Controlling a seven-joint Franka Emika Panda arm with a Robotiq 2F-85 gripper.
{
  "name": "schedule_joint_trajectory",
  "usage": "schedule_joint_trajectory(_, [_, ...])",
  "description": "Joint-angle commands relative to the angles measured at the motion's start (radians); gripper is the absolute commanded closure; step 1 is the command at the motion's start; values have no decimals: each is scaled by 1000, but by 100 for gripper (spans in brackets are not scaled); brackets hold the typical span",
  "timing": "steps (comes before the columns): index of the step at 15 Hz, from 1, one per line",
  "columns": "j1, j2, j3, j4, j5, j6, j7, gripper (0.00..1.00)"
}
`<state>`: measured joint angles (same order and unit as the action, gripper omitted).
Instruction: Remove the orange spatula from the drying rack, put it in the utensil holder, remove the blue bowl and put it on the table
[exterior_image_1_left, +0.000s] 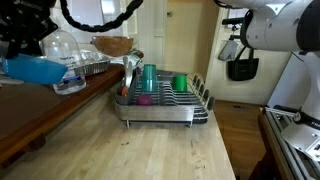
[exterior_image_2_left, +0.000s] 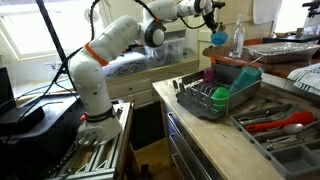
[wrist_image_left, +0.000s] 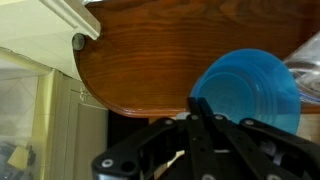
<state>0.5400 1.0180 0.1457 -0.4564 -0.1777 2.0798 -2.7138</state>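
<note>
The edge of the dark brown counter is below my gripper, so my gripper will next bring the blue bowl (exterior_image_1_left: 35, 68) down toward that edge and let go of the bowl's rim.
The blue bowl (wrist_image_left: 250, 90) fills the right of the wrist view, its inside facing up over the dark brown counter (wrist_image_left: 140, 60). My gripper (wrist_image_left: 195, 105) has its fingers pressed together at the bowl's left rim and looks shut on it. In an exterior view the bowl (exterior_image_1_left: 35, 68) hangs just under the gripper (exterior_image_1_left: 22, 40) at the far left, away from the drying rack (exterior_image_1_left: 160, 100). The rack also shows in an exterior view (exterior_image_2_left: 215, 100). The orange spatula (exterior_image_2_left: 285, 122) lies in a divided utensil tray (exterior_image_2_left: 262, 135). The light wooden table (exterior_image_1_left: 150, 150) carries the rack.
A teal cup (exterior_image_1_left: 149, 78) and a green cup (exterior_image_1_left: 180, 83) stand in the rack. A clear plastic bottle, a foil tray and a brown wooden bowl (exterior_image_1_left: 115, 45) sit on the dark counter close to the blue bowl. White window trim (wrist_image_left: 50, 25) is to the left.
</note>
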Motion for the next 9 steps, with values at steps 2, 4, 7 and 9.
schedule_joint_trajectory(2, [6,2,-19,3,5,-19,-1,99])
schedule_joint_trajectory(4, [8,15,-33,9,-5,-20,-6,99])
schedule_joint_trajectory(7, [2,40,-26,22,8,-13,-22,99])
schedule_joint_trajectory(9, [-2,60,-20,28,14,13,-27,99])
